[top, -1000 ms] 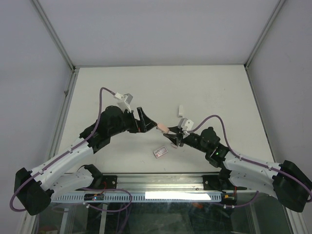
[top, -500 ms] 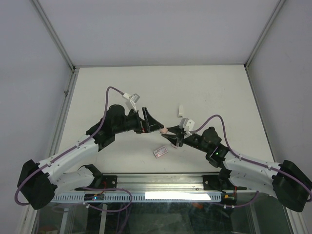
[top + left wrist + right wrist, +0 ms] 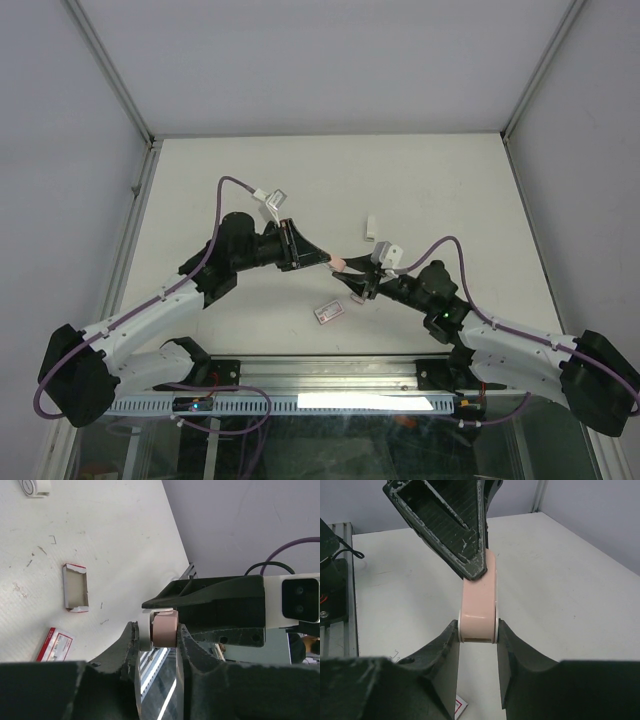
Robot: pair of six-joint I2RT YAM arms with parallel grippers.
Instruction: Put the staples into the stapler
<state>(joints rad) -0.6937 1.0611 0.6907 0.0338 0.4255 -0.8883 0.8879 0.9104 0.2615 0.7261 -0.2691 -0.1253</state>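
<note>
The robot's right gripper is going to turn and lower outward next to let go of the stapler (image 3: 338, 264) beside the small white object, where the tabletop is clear outward of the gripper and below it.
The pale pink and white stapler (image 3: 338, 264) hangs above the table between my two grippers. My right gripper (image 3: 478, 630) is shut on its near end, one finger on each side of the pink body (image 3: 480, 600). My left gripper (image 3: 157, 632) is shut on the other end of the stapler (image 3: 164, 629), its black fingers (image 3: 445, 520) reaching over the far end in the right wrist view. In the top view the left gripper (image 3: 325, 259) and right gripper (image 3: 352, 277) meet tip to tip. A loose staple shows on the table in the left wrist view.
A flat red-and-white box (image 3: 328, 312) lies on the table just below the grippers. An open red-rimmed cardboard sleeve (image 3: 76, 587) lies near it. A small white object (image 3: 370, 227) sits further back on the white table (image 3: 450, 180).
My left gripper has swung right to the stapler's free end and gone from wide open to shut on it. The right gripper has kept its hold and place.
</note>
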